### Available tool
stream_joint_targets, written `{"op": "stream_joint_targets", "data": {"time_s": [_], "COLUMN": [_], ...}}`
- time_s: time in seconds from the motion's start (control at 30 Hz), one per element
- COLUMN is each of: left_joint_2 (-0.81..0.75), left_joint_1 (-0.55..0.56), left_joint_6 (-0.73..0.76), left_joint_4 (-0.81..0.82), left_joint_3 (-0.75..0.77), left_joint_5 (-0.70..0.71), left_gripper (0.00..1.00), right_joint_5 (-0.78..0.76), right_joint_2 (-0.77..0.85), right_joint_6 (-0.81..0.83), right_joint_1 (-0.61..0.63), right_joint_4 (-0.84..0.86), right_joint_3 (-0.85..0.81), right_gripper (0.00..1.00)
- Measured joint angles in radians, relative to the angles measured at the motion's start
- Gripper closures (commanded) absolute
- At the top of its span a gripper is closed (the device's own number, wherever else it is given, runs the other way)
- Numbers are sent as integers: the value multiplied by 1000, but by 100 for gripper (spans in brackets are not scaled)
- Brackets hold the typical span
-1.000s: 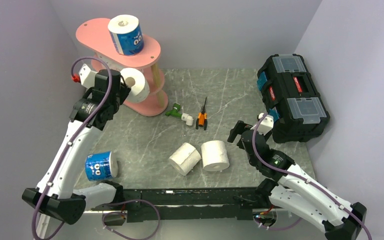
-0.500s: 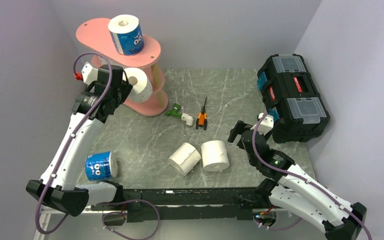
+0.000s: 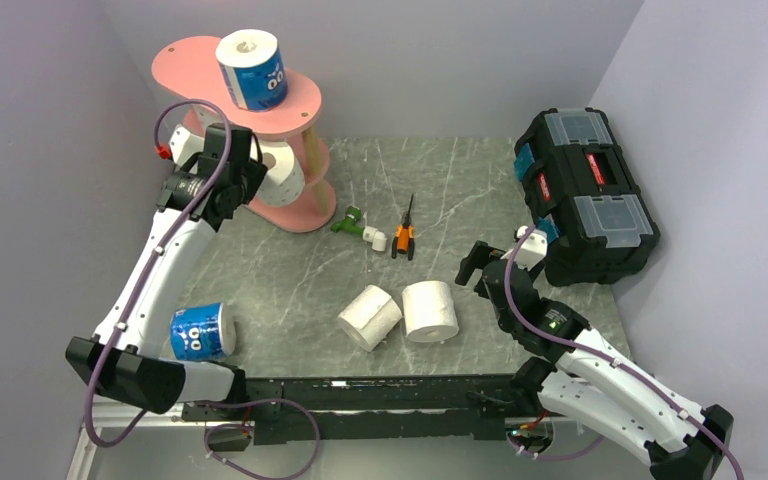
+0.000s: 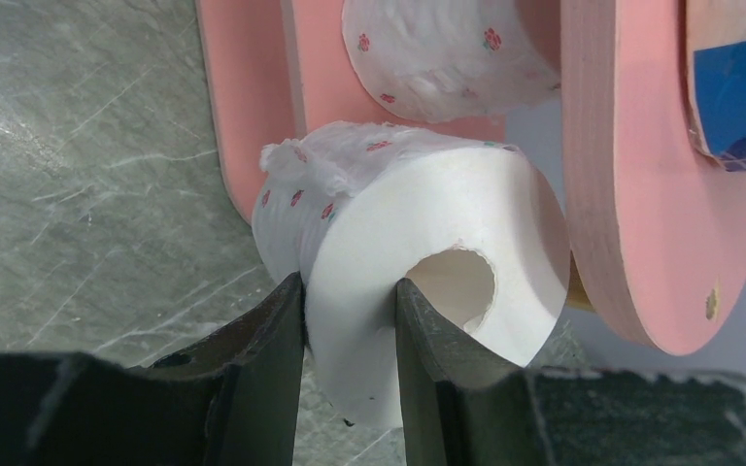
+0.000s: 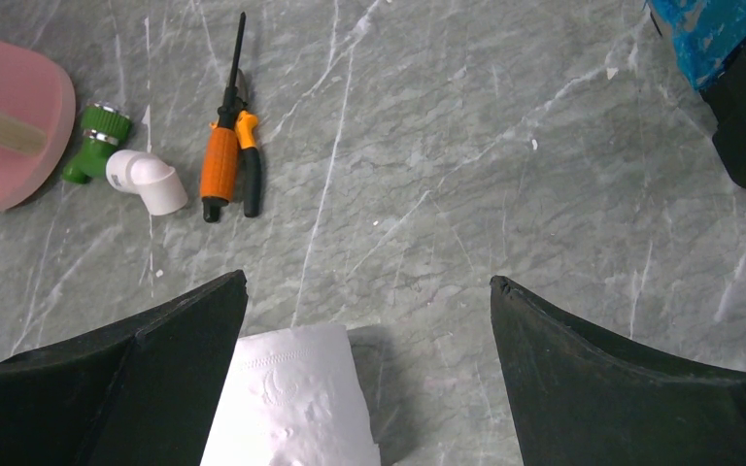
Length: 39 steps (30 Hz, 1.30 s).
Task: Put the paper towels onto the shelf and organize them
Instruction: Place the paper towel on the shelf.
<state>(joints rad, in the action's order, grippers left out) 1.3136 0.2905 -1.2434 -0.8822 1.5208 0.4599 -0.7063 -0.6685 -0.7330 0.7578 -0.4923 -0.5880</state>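
The pink-dotted roll still sticks out past the near edge of the shelf's top board, so my left gripper will push the roll outward under that board onto the middle level next.
The pink shelf (image 3: 300,92) stands at the back left with a blue-wrapped roll (image 3: 251,70) on its top board. My left gripper (image 3: 256,168) is shut on a pink-dotted roll (image 4: 418,243), one finger in its core, holding it at the shelf's middle tier (image 4: 248,107). Another pink-dotted roll (image 4: 427,49) sits on the shelf behind it. Two plain white rolls (image 3: 370,316) (image 3: 430,310) lie at the table's front middle. A second blue-wrapped roll (image 3: 200,332) lies front left. My right gripper (image 3: 475,268) is open and empty, just right of the white rolls; one roll (image 5: 291,408) shows between its fingers.
A black toolbox (image 3: 585,195) stands at the right. Orange-handled pliers (image 3: 403,232) and a white-and-green plastic tool (image 3: 360,226) lie mid-table near the shelf's foot. Walls close in left, right and behind.
My left gripper has carried the pink-dotted roll back and to the right, in toward the shelf's middle tier. The right arm has not moved.
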Motion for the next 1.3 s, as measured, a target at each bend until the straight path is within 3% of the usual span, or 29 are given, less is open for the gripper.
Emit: {"op": "stream_joint_targets", "data": {"time_s": [1.07, 1.3], "left_joint_2": [26, 31], "left_joint_1": [-13, -13], "left_joint_6": [-39, -50], "left_joint_4": [63, 74], "left_joint_3": [11, 11], "left_joint_5": [-37, -37], "left_gripper": [81, 72], "right_joint_5": [0, 0], "right_joint_2": [-28, -21], "right_joint_6": [0, 0], "right_joint_1": [0, 0], "right_joint_4": [1, 1], "right_joint_3": [0, 0], "right_gripper": [2, 2]}}
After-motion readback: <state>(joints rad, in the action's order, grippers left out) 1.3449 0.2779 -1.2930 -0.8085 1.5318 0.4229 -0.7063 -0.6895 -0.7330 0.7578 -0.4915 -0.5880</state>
